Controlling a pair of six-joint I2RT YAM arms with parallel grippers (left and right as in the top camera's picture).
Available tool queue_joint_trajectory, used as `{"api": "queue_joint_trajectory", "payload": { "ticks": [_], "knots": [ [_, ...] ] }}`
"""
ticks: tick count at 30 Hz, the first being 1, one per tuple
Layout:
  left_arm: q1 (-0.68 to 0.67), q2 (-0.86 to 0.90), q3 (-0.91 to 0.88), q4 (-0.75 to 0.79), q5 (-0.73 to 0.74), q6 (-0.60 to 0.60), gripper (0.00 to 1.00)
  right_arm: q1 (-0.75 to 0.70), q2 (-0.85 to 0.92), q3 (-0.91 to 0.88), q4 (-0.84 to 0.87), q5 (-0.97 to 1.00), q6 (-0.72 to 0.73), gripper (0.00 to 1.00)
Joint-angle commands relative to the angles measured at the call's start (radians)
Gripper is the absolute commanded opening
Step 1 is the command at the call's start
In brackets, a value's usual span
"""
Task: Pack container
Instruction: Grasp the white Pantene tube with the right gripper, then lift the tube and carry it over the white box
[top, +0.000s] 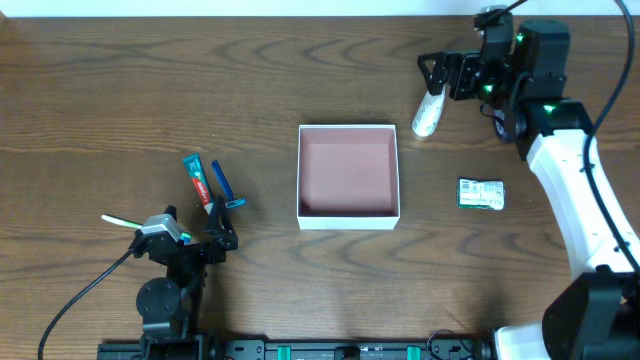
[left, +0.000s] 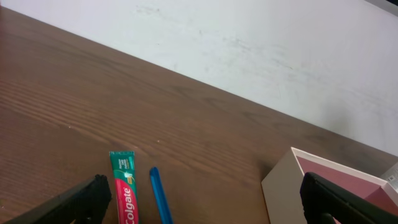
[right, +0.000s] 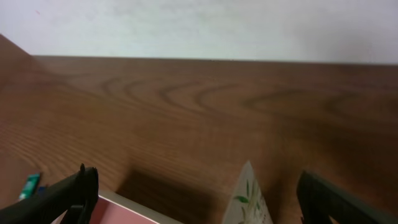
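Observation:
Next, my right gripper lowers and tilts its fingers over the white tube (top: 429, 113) to center it, since the tube's pointed tip is nearer one finger.
The container (top: 347, 216), a square white box with a pink inside, sits mid-table with nothing in it. My left gripper (top: 200, 228) is open at the front left. It is just short of a red-and-green toothpaste tube (top: 199, 180) and a blue stick-like item (top: 222, 185). The left wrist view has the toothpaste tube (left: 126, 186) and the blue item (left: 160, 196) between the open left gripper's (left: 205, 202) fingers, with the container's wall (left: 289, 186) to the right. My right gripper (top: 437, 80) is open at the back right over a white tube (top: 429, 113). In the right wrist view this leaf-printed tube (right: 249, 202) lies between the fingers.
A green-and-white packet (top: 481, 194) lies right of the container. A pale green stick (top: 118, 220) pokes out left of the left arm. A pale wall (left: 249, 50) rises past the table's far edge. A container corner (right: 124, 208) shows low in the right wrist view.

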Motion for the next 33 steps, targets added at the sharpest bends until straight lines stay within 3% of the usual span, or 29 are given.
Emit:
{"api": "queue_joint_trajectory", "payload": {
  "ticks": [1,4,9,16,33],
  "knots": [
    [0.007,-0.005,-0.027,-0.015,0.000,0.010,0.98,0.039,0.008,0.016,-0.012,0.084,0.014,0.99],
    [0.007,-0.005,-0.027,-0.015,0.000,0.010,0.98,0.068,0.012,0.016,-0.038,0.161,0.014,0.97],
    [0.007,-0.005,-0.027,-0.015,0.000,0.010,0.98,0.132,0.013,0.016,-0.107,0.349,0.017,0.80],
    [0.007,-0.005,-0.027,-0.015,0.000,0.010,0.98,0.195,0.014,0.016,-0.151,0.557,0.086,0.73],
    [0.007,-0.005,-0.027,-0.015,0.000,0.010,0.98,0.198,0.088,0.014,-0.139,0.591,0.128,0.59]
  ]
}}
